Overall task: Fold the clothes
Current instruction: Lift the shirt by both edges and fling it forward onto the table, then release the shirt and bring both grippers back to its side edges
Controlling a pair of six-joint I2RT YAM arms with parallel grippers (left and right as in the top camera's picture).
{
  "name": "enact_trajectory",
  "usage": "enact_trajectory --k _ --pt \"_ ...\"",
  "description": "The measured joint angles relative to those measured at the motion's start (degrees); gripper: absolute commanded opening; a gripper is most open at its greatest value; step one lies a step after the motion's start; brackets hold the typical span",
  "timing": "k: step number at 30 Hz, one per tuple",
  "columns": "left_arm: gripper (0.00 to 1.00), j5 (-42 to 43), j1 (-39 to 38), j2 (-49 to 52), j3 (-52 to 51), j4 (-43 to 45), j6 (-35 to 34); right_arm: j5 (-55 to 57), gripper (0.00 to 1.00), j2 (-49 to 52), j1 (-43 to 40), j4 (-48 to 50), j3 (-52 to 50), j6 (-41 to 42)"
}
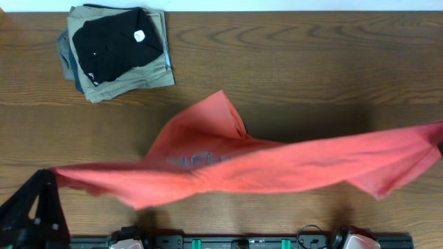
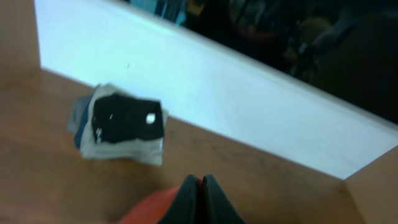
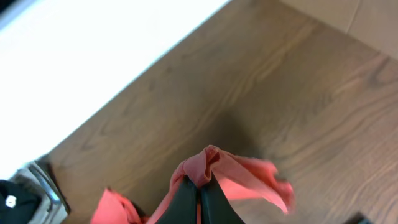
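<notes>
My right gripper will next move outward and partway down over the bare table (image 1: 367, 62) and let go of the T-shirt's edge well above the table top, because the T-shirt (image 1: 249, 162) is stretched in the air.
The red-orange T-shirt (image 1: 249, 162) is stretched in the air across the table from lower left to far right, with faint lettering showing through near its middle. My left gripper (image 1: 50, 174) is shut on its left end; in the left wrist view (image 2: 201, 179) the black fingers are pressed together with red cloth (image 2: 149, 208) beside them. My right gripper (image 3: 199, 184) is shut on a bunched edge of the T-shirt (image 3: 245, 174); in the overhead view it sits at the right frame edge (image 1: 439, 135).
A stack of folded garments (image 1: 114, 48), black one with a white tag on top of khaki and blue, lies at the back left and shows in the left wrist view (image 2: 121, 127). A white wall (image 2: 249, 106) borders the table's far edge.
</notes>
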Motion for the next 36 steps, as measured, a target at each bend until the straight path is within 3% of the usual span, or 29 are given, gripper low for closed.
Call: enact_trajectory --k 5,10,22,24,25,26,27,29,30,31,36 --pt "0.06 0.37 0.0 3.15 3.15 1.7 0.0 0.33 0.01 1.25 0.0 0.13 1.05 -0.09" --pt "0.06 0.46 0.0 11.67 2.93 6.19 0.0 1.53 0.01 8.68 -0.02 4.5 1.29 -0.31" --pt "0.06 0.96 -1.99 54.9 1.2 22.08 -0.02 1.95 0.01 39.15 -0.92 19.85 0.98 -0.26" --pt "0.05 1.05 -2.97 60.76 0.92 24.68 -0.02 1.92 0.05 43.67 -0.87 21.86 0.94 -0.24" --pt "0.06 1.05 -3.52 63.47 0.9 26.1 0.0 1.9 0.08 45.44 -0.85 22.82 0.94 -0.2" --pt "0.07 1.09 -4.04 65.64 0.87 27.15 0.0 1.95 0.18 47.25 -0.85 23.76 0.92 -0.2" --pt "0.17 1.05 -4.72 68.17 0.85 28.46 0.02 2.14 0.36 49.33 -0.85 24.81 0.92 0.02" --pt "0.55 0.92 -5.84 71.76 0.85 30.27 0.15 2.64 0.78 52.89 -0.85 25.9 0.92 0.24" --pt "0.56 0.83 -6.36 73.24 0.85 30.75 0.02 2.84 0.95 54.75 -0.85 26.12 0.92 0.24" --pt "0.56 0.85 -6.8 74.55 0.85 30.84 0.0 2.89 0.99 56.17 -0.85 26.01 0.92 0.24" --pt "0.55 0.85 -8.0 78.36 0.85 28.61 -0.07 3.04 0.99 60.28 -0.85 23.63 0.74 0.22"
